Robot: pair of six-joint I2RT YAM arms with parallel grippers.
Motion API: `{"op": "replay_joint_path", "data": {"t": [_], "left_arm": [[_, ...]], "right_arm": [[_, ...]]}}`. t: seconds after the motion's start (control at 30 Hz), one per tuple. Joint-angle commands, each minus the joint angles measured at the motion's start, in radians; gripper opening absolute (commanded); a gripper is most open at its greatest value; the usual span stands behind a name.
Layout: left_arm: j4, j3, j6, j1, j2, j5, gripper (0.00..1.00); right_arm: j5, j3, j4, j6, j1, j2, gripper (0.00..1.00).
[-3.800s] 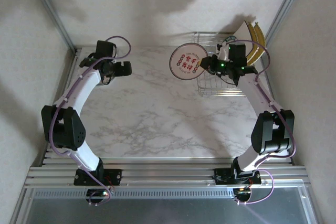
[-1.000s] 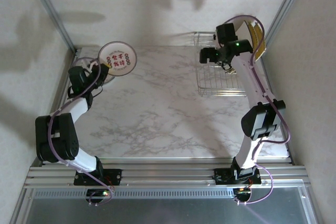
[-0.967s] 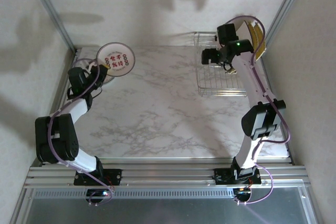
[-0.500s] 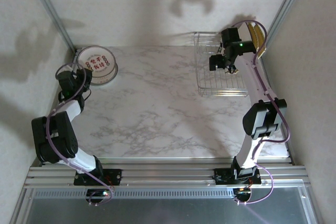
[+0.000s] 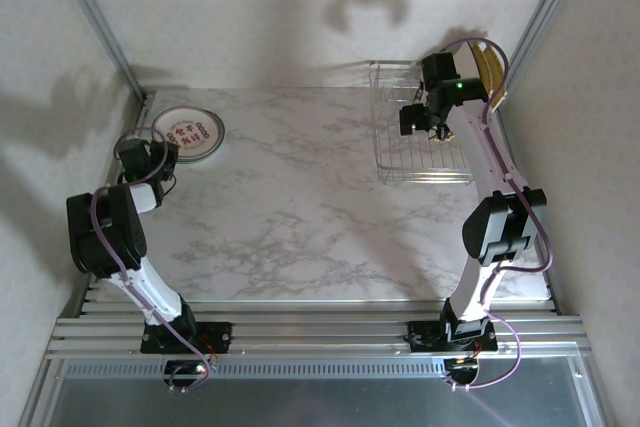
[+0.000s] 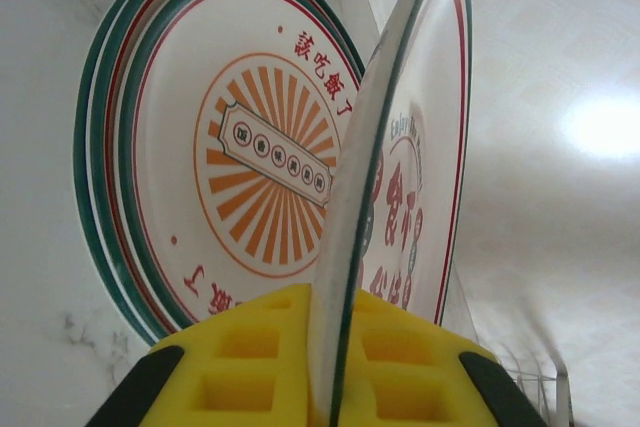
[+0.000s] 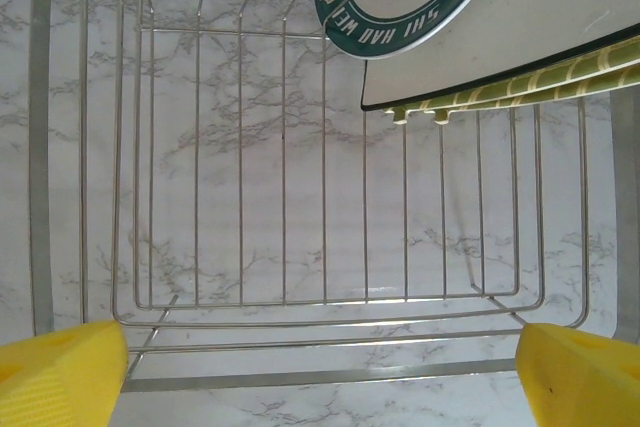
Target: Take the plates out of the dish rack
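The small round plate (image 5: pixel 189 133) (image 6: pixel 412 157) goes down onto the top one in the stack of green-rimmed plates next, since the stack lies below. My left gripper then releases its rim there.
My left gripper (image 6: pixel 335 332) is shut on the rim of a small round plate (image 6: pixel 405 177) with red writing, held edge-on between the yellow pads (image 6: pixel 240 357). Behind it lies a stack of round plates (image 6: pixel 200 147) with green rims. From above, that plate (image 5: pixel 188 133) is low at the table's back left, by my left gripper (image 5: pixel 153 153). My right gripper (image 5: pixel 420 119) hangs open over the dish rack (image 5: pixel 425 165), with its yellow fingers (image 7: pixel 60 377) wide apart. In the rack's far end stand a round green-rimmed plate (image 7: pixel 420 12), a white square plate (image 7: pixel 500 47) and a yellow grid plate (image 7: pixel 520 85).
Bare marble table (image 5: pixel 300 197) lies between the plate stack and the rack. White walls and metal frame posts (image 5: pixel 95 22) close in the back and both sides. The rack's near half (image 7: pixel 300 197) holds nothing but wires.
My left arm carried the round plate from mid-air to the back left and lowered it over the stack. My right gripper let go and drew back over the rack's empty left part.
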Motion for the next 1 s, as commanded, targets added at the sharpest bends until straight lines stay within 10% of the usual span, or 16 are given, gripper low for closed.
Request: {"op": "replay_joint_path", "data": {"t": [0.0,0.97], "left_arm": [[0.081,0.051,0.013,0.008,0.029,-0.005,0.0],[-0.028,0.205,0.049,0.011,0.193,-0.035,0.0]], "right_arm": [[0.016,-0.005,-0.011,-0.013,-0.001,-0.04,0.99],[-0.002,-0.018,0.003,-0.007,-0.001,-0.039,0.99]]}}
